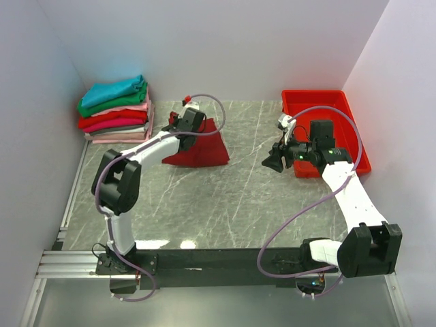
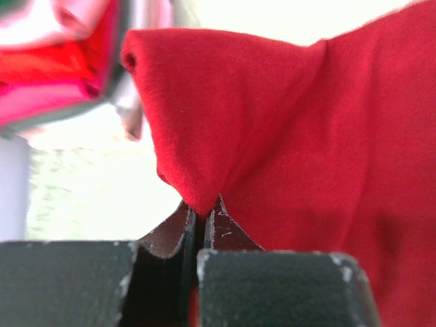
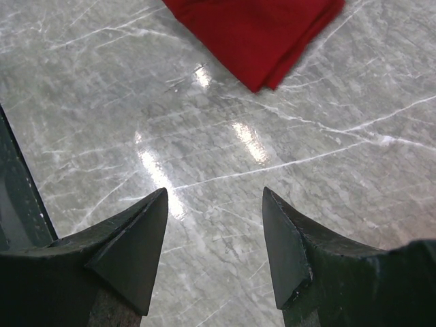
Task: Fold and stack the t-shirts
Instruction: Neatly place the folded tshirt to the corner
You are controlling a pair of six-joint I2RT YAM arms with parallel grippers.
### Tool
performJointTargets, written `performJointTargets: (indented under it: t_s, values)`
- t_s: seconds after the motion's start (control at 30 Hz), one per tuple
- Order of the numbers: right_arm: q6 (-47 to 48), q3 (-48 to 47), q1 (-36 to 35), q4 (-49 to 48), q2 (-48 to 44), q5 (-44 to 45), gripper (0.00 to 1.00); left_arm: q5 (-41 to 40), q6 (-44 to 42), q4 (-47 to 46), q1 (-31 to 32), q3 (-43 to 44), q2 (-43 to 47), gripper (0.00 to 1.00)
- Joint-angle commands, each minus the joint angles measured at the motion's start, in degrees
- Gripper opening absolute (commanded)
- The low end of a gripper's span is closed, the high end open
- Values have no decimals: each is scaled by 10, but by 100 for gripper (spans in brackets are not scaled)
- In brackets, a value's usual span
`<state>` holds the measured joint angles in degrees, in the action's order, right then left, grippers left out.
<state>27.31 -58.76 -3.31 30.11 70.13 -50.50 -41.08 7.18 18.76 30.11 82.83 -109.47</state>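
Observation:
The red t-shirt (image 1: 201, 151) is folded. My left gripper should next bring it up, left in the top view, then down onto the stack's teal top (image 1: 111, 92), and then release it.
A dark red t-shirt (image 1: 201, 151) lies folded on the marble table, its far edge lifted. My left gripper (image 1: 189, 121) is shut on that raised edge; in the left wrist view the red t-shirt (image 2: 306, 129) hangs from the pinched fingertips (image 2: 216, 219). A stack of folded t-shirts (image 1: 114, 109), teal on top over green, pink, red, magenta and grey, sits at the back left, seen blurred as a stack (image 2: 54, 61) in the left wrist view. My right gripper (image 1: 275, 161) hovers open over bare table, and the red t-shirt (image 3: 255, 30) lies beyond its fingertips (image 3: 285, 231).
A bright red plastic tray (image 1: 324, 126) stands at the back right, partly under the right arm. White walls close in the table on three sides. A black rail (image 1: 218, 260) carrying both arm bases runs along the near edge.

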Motion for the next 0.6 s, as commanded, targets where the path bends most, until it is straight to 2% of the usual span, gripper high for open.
performJointTargets:
  t_s: [0.0,0.2,0.57]
  values:
    - [0,1,6,-7,-14,-11,64,-55,-55,-21,2,45,60,0]
    - [3,0,7,-6,-12,-11,64,-102,-134,-45,-1,80,59,1]
    - [6,3,10,-3,-17,-13,64,-124,-229,-71,-26,200,30,0]
